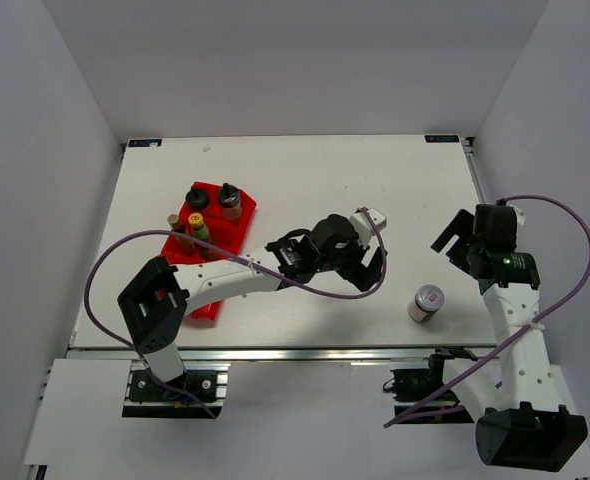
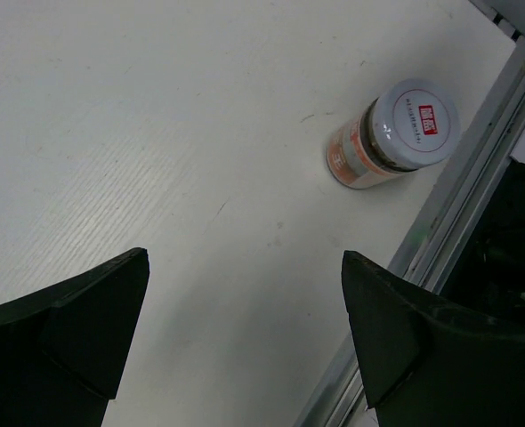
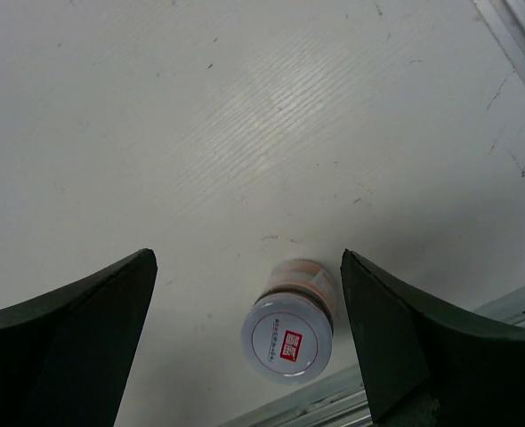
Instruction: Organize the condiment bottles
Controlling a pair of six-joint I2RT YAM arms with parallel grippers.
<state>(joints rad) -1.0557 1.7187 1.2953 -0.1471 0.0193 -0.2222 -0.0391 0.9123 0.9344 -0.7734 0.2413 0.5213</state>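
Observation:
The jar is below and back toward the rail, so my right gripper should next move its open fingers down and back around its white cap [image 1: 429, 297] [image 3: 286, 339].
A small jar with a white cap and orange label [image 1: 426, 302] stands alone on the white table near the front right. It also shows in the left wrist view [image 2: 396, 133] and the right wrist view [image 3: 289, 331]. Several bottles stand in the red tray [image 1: 207, 300] at the left: two with black caps [image 1: 198, 197] [image 1: 229, 198], one yellow-capped [image 1: 195, 222] and one brownish-capped [image 1: 175, 222]. My left gripper [image 1: 365, 275] [image 2: 245, 258] is open and empty, left of the jar. My right gripper [image 1: 455, 248] [image 3: 245, 258] is open and empty, above and behind the jar.
The table's metal front rail [image 2: 476, 196] [image 3: 334, 400] runs just beside the jar. White walls enclose the table on three sides. A purple cable [image 1: 105, 270] loops from the left arm over the tray's near end.

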